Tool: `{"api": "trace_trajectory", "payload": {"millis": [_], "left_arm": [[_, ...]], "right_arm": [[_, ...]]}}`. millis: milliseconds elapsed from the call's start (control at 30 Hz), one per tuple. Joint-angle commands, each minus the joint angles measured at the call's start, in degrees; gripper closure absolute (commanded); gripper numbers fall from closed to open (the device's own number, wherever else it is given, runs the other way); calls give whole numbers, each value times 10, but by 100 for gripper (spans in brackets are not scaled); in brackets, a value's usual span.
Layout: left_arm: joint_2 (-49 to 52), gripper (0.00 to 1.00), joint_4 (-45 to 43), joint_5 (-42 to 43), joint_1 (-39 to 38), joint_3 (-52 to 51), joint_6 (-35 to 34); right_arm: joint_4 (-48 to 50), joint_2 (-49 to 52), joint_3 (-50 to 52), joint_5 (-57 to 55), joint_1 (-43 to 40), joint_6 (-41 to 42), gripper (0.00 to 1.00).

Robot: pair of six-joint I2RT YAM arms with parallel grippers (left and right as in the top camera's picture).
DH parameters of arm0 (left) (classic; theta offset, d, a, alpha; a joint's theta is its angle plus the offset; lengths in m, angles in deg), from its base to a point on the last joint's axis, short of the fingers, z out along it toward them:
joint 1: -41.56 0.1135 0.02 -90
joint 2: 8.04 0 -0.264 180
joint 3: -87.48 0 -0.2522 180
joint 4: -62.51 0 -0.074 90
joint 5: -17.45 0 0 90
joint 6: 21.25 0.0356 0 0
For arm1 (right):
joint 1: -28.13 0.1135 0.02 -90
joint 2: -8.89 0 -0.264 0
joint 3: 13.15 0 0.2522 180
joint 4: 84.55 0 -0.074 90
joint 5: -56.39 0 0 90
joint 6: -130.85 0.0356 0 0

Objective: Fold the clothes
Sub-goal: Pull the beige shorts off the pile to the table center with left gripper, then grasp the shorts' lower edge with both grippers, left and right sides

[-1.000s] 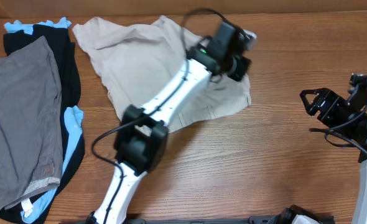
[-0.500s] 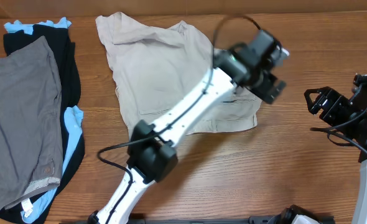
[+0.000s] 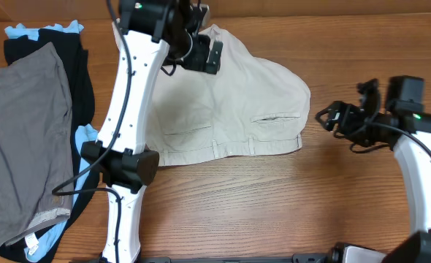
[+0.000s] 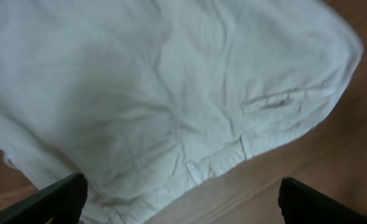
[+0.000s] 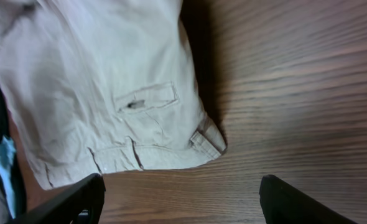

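I should bring my left gripper back and down and turn it onto the waistband's near corner by the garment pile, as it hovers beyond the shorts' near edge.
The clothes, beige shorts, lie spread flat in the middle of the table, waistband along the near edge and two back pocket slits showing. My left gripper hovers open over their far left part; in its wrist view the shorts fill the frame above the open gripper, which holds nothing. My right gripper stands open just right of the shorts' right edge. In the right wrist view the shorts lie ahead and left of the gripper, bare wood between its fingers.
A pile of other garments lies at the table's left: a grey one on top of a black one and a light-blue one. Wooden tabletop runs in front of and right of the shorts.
My left gripper pulled the shorts rightward, opened and let go, then swung back to their far left. The shorts now lie flatter. My right gripper moved left toward their edge.
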Motion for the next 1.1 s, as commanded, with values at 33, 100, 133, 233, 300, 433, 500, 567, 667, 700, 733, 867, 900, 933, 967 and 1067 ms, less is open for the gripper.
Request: {"api": "trace_trajectory", "payload": {"millis": [33, 100, 133, 233, 300, 433, 500, 567, 667, 700, 733, 867, 900, 933, 967, 1067], "left_arm": [[-4, 0, 3, -16, 6, -86, -10], [-18, 3, 3, -50, 10, -115, -32], [-30, 3, 3, -78, 12, -132, -50], [-96, 2, 3, -152, 12, -201, -101], [-145, 1, 3, -190, 12, -246, -133], [-242, 0, -1, -221, 12, -348, -187], [-279, 0, -15, -222, 12, -405, -203], [-318, 0, -47, -222, 13, -477, -220], [-376, 0, -105, -220, 13, -593, -249], [-403, 2, -140, -213, 13, -653, -265], [-419, 3, -164, -208, 13, -690, -271], [-451, 5, -263, -201, 13, -810, -277], [-451, 6, -286, -201, 14, -835, -277], [-449, 7, -306, -201, 13, -856, -277], [-449, 9, -323, -201, 13, -875, -278], [-449, 11, -371, -212, 14, -931, -294]], "right_arm": [[7, 40, -2, -57, 41, -2, 17], [10, 55, 0, -77, 56, -2, 17], [12, 62, 0, -82, 63, -2, 17], [23, 75, 4, -85, 76, 8, 17], [33, 78, 11, -93, 83, 15, 17], [67, 78, 36, -102, 95, 35, 17], [90, 78, 50, -104, 100, 45, 17], [109, 78, 63, -104, 108, 50, 17], [130, 78, 80, -104, 120, 59, 17], [134, 78, 84, -104, 126, 60, 17], [138, 78, 87, -104, 130, 60, 17], [163, 83, 94, -122, 144, 79, 18], [167, 87, 94, -135, 150, 87, 19], [170, 90, 94, -145, 154, 91, 19], [172, 94, 94, -151, 158, 92, 20], [179, 108, 95, -158, 168, 103, 20]]}}
